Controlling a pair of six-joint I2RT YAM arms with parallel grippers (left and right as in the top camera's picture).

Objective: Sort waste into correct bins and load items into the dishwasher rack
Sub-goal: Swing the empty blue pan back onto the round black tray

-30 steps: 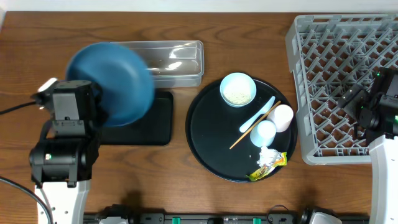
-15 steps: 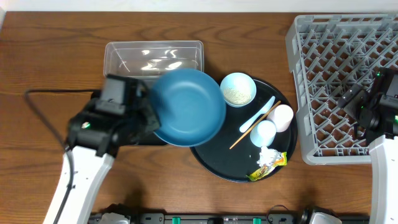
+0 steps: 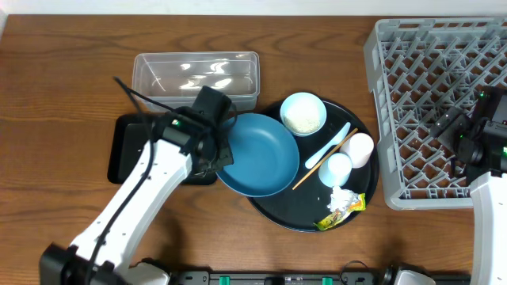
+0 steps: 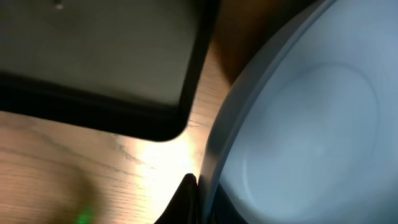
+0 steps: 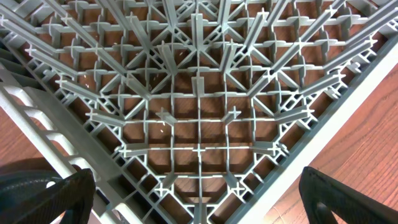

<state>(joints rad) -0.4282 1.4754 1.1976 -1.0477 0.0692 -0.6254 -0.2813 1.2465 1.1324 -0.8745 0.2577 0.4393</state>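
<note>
I will lower my left gripper toward the round black tray (image 3: 269,202) next and let go of the blue plate's rim, because the plate already overlaps the tray's edge.
My left gripper (image 3: 223,152) is shut on the left rim of the large blue plate (image 3: 260,154), which overlaps the left edge of the round black tray (image 3: 269,202). In the left wrist view the plate (image 4: 298,124) fills the right side, its rim pinched between dark fingertips (image 4: 186,198). The pale blue bowl (image 3: 303,113) holds white rice. A light blue spoon (image 3: 329,145), a wooden stick (image 3: 323,160), two pale cups (image 3: 360,149) (image 3: 338,168), a white wad (image 3: 341,195) and a yellow-green wrapper (image 3: 342,212) lie on the round tray. My right gripper (image 5: 199,208) hangs open over the grey rack (image 5: 199,112).
The clear tub (image 3: 196,75) stands at the back, left of the bowl. The shallow black tray (image 3: 127,150) lies beneath my left arm, its corner (image 4: 93,62) showing in the left wrist view. The rack (image 3: 432,95) fills the right side, right arm (image 3: 475,142) over its right edge.
My left arm swung the blue plate from above the shallow black tray rightward, down to the round tray's left edge. The right arm has not moved.
</note>
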